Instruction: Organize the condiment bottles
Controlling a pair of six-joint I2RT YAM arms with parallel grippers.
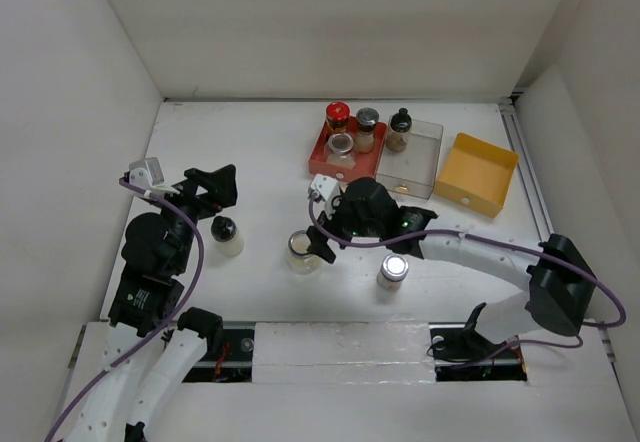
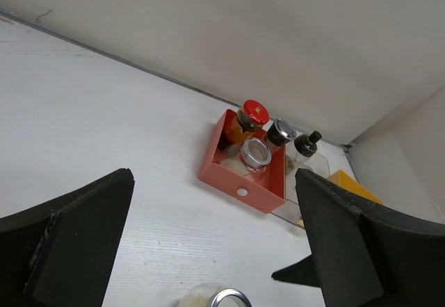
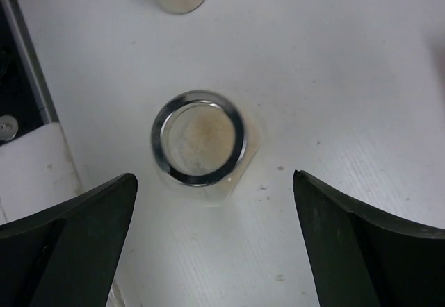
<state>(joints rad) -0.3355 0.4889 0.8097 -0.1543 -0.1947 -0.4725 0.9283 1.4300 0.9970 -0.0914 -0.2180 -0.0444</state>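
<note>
My open fingers have the clear glass jar off-center between them, so my right gripper should go left in the top view next and lower around the jar's silver ring lid (image 1: 303,252) (image 3: 199,138).
A clear glass jar with a silver ring lid (image 1: 303,252) stands on the table. My right gripper (image 1: 320,234) hovers over it, open and empty. In the right wrist view the jar (image 3: 199,138) lies just ahead of the open gripper (image 3: 215,251). A silver-lidded jar (image 1: 392,270) stands to its right, and a pale bottle with a black cap (image 1: 226,234) to its left. My left gripper (image 1: 220,187) is open and empty just beyond that bottle. A red-capped bottle (image 1: 337,114) and two lidded jars (image 1: 341,144) sit in the red tray (image 1: 322,154). A black-capped bottle (image 1: 400,127) is in the clear tray (image 1: 420,167).
A yellow tray (image 1: 480,172) sits right of the clear tray. White walls enclose the table at the back and sides. The left wrist view shows the red tray (image 2: 240,182), the jars in it, and the ring-lid jar (image 2: 221,297) at the bottom edge.
</note>
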